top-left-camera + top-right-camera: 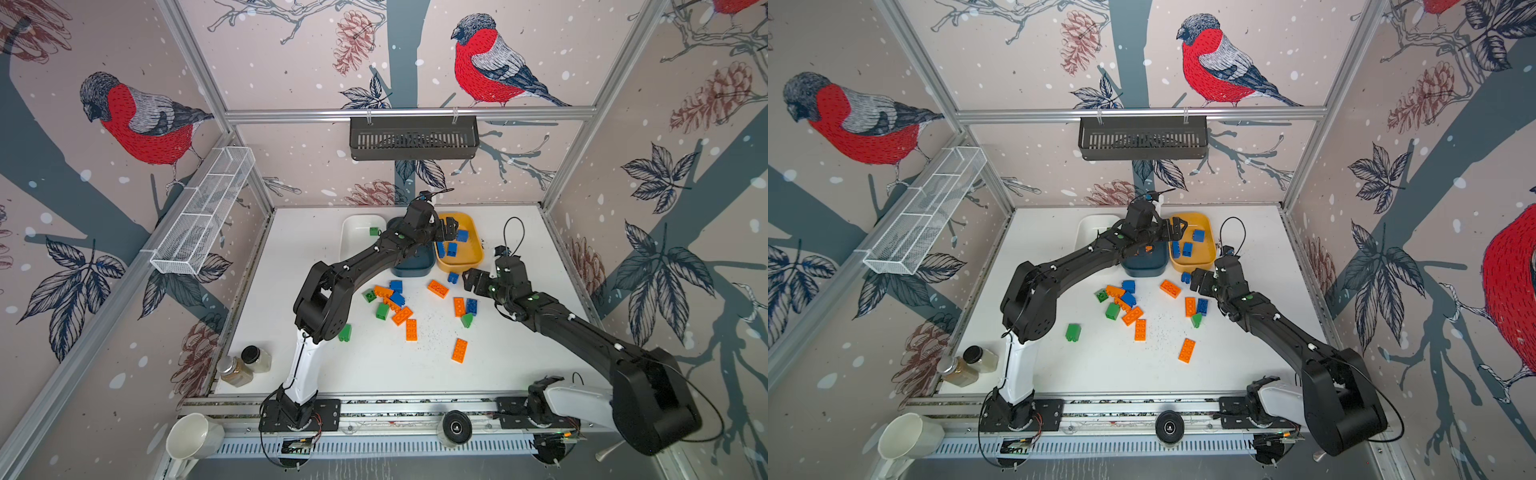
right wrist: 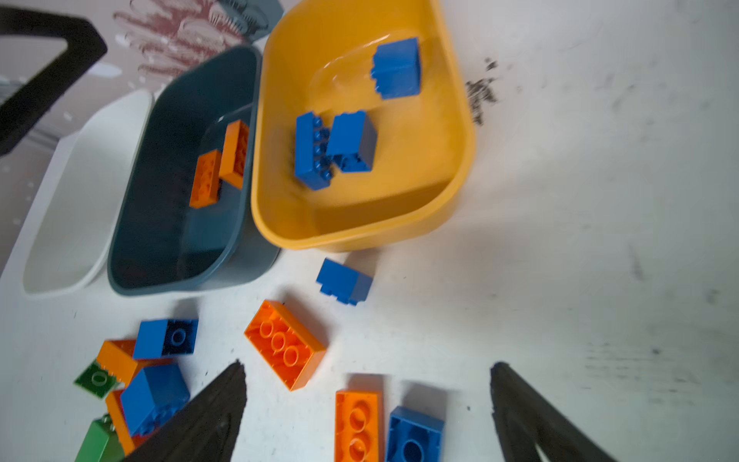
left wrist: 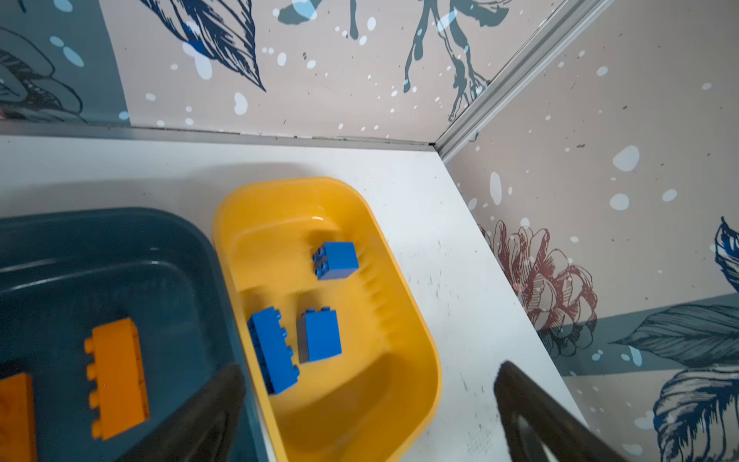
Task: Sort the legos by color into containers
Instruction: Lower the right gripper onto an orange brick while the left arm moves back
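The robot's right gripper will next turn and go down onto the orange lego lying alone (image 1: 437,288) (image 2: 285,344) by the teal container, since the bare table along the lego's long sides leaves room for fingers.
My left gripper (image 1: 448,232) (image 3: 368,372) hangs open and empty over the yellow container (image 1: 473,258) (image 3: 360,404), where three blue legos (image 3: 336,261) lie. The teal container (image 1: 411,268) holds two orange legos (image 2: 234,154). One green lego (image 1: 375,231) lies in the white container (image 1: 357,245). My right gripper (image 1: 470,281) (image 2: 368,368) is open above an orange lego (image 2: 358,424) and a blue lego (image 2: 414,436) lying side by side. Several loose legos (image 1: 390,301) of all three colors are scattered mid-table.
Two spice jars (image 1: 245,365) stand at the table's front left corner, and a white mug (image 1: 193,436) sits below the front rail. A black slotted basket (image 1: 413,137) hangs on the back wall. A white wire tray (image 1: 203,212) hangs on the left wall.
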